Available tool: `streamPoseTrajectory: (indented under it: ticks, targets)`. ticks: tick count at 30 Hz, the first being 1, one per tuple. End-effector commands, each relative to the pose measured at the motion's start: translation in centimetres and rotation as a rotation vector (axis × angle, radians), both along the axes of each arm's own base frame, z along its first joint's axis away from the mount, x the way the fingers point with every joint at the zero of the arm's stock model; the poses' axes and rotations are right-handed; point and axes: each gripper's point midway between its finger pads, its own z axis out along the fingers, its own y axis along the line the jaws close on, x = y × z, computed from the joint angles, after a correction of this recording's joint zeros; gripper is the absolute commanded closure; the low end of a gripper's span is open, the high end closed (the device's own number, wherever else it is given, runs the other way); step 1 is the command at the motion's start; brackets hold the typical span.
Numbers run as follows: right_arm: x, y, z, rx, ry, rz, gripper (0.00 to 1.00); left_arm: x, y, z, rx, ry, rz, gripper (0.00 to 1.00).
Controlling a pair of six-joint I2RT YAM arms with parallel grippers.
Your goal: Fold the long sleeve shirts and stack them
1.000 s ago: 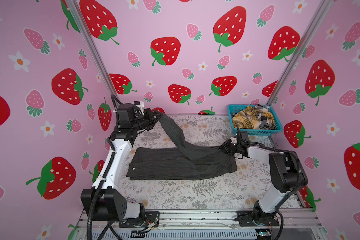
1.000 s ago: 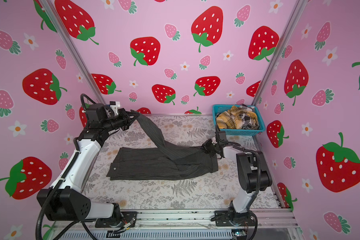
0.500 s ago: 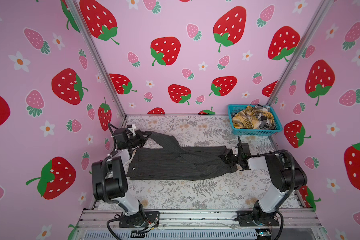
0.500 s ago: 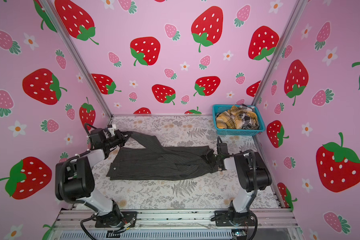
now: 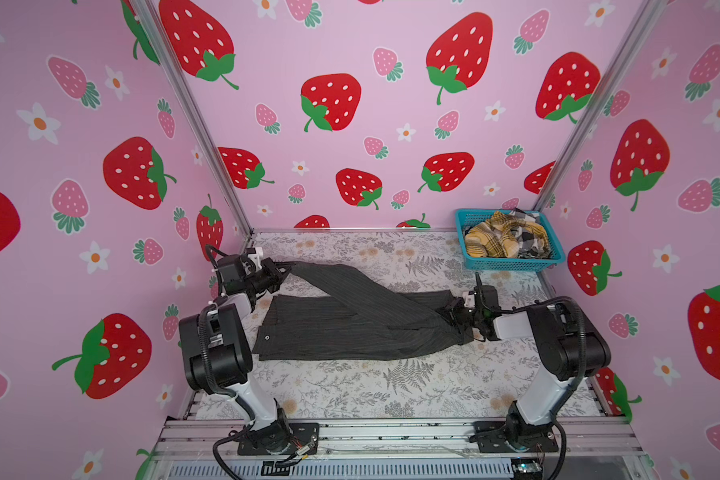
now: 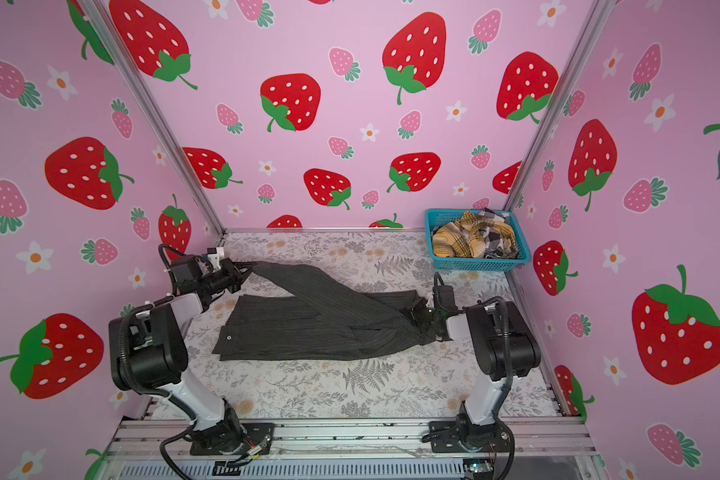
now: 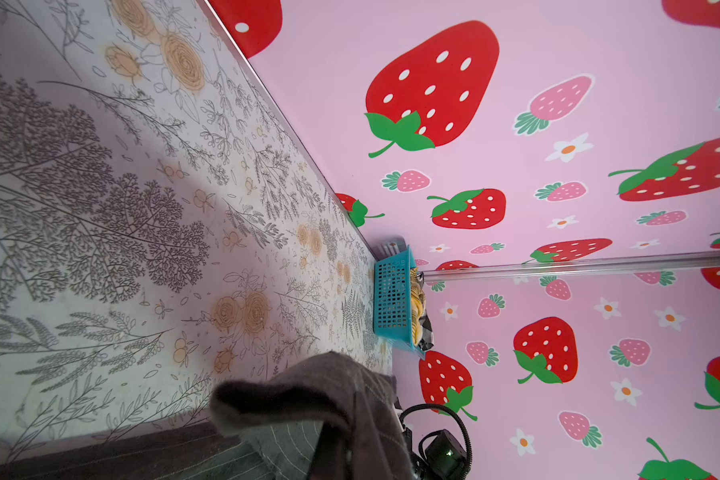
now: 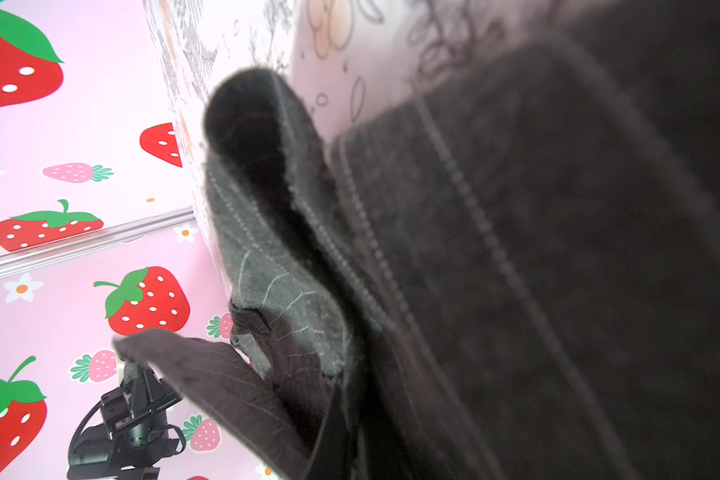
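Observation:
The sleeve sticks out past the shirt's long edge, so my left gripper should next bring its end back down onto the shirt body's far corner (image 5: 280,301) and release it.
A dark charcoal pinstriped long sleeve shirt (image 5: 350,328) (image 6: 316,332) lies lengthwise across the floral table in both top views. One sleeve runs diagonally over it toward the back left. My left gripper (image 5: 285,270) (image 6: 246,268) is shut on that sleeve's end, low over the table. In the left wrist view the cloth (image 7: 308,386) drapes over the left gripper (image 7: 341,457). My right gripper (image 5: 454,316) (image 6: 418,318) is shut on the bunched right end of the shirt. Dark cloth (image 8: 516,270) covers much of the right wrist view, with the right gripper's fingertips showing at the bottom (image 8: 350,449).
A blue basket (image 5: 512,264) (image 6: 479,264) (image 7: 391,299) stands at the back right corner. It holds a crumpled mustard plaid shirt (image 5: 491,241) (image 6: 458,241) and a black-white check shirt (image 5: 531,237) (image 6: 497,239). Pink strawberry walls enclose three sides.
My left arm has come down from a raised pose, bringing the sleeve end low at the back left. The right gripper has shifted a little nearer, still holding the shirt's right end.

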Motion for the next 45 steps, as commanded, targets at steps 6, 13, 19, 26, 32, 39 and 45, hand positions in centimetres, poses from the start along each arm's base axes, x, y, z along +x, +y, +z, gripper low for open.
streamPoseTrajectory:
  ticks: [6,13,19,26,32,39,45]
  targets:
    - [-0.5,-0.3,-0.9,-0.012,-0.002,-0.013,1.0,-2.7,2.6,-5.7,-0.033,0.244,0.087,1.0]
    - [0.0,-0.2,-0.9,-0.034,-0.011,0.005,1.0,-4.3,2.7,-5.8,-0.084,0.375,0.205,1.0]
    - [1.0,0.0,-0.3,-0.043,-0.019,0.026,1.0,-7.0,2.8,-4.7,-0.094,0.535,0.303,1.0]
    - [2.1,0.1,0.6,-0.087,-0.04,0.055,1.0,-10.3,3.1,-6.1,-0.058,0.732,0.359,1.0]
    - [2.3,0.2,0.1,-0.104,-0.022,0.078,1.0,-12.2,3.3,-9.0,-0.143,0.882,0.404,1.0]
    - [2.8,0.5,0.1,-0.096,-0.028,0.09,0.91,-11.3,4.7,-9.1,-0.132,0.895,0.437,1.0]
    - [3.1,0.9,2.6,-0.095,-0.098,0.134,0.33,-10.7,4.9,-10.8,-0.135,0.906,0.427,0.46]
